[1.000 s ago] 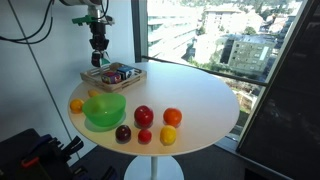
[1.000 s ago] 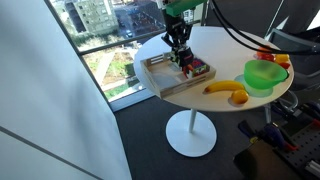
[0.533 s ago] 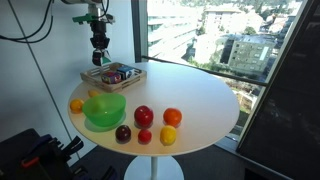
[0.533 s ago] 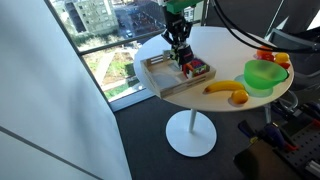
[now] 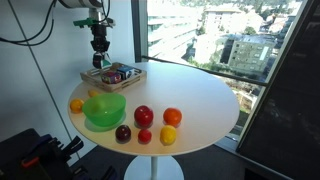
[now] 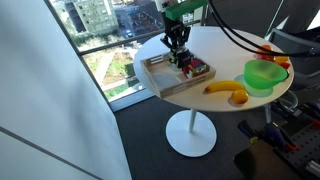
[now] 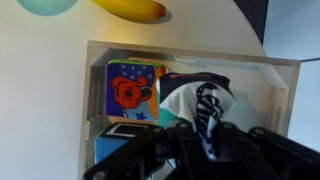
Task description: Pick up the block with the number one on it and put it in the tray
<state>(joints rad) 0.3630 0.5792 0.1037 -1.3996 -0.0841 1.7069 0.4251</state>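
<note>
The other blocks fill one side of the tray, so I next need to shift my gripper away from them and then lower the block onto the tray's bare bottom.
The block shows a pale face with a dark striped mark and sits tilted between my fingers. My gripper is shut on it and hangs just above the light-wood tray. In both exterior views the gripper is over the tray at the table's window side. The tray holds other coloured blocks, one with a red figure on blue. The held block can be made out in the exterior views.
A green bowl stands near the tray. A banana lies between them. A red apple, an orange and other small fruits sit at the round white table's front edge.
The gripper has come down slightly above the tray. Nothing else has moved.
</note>
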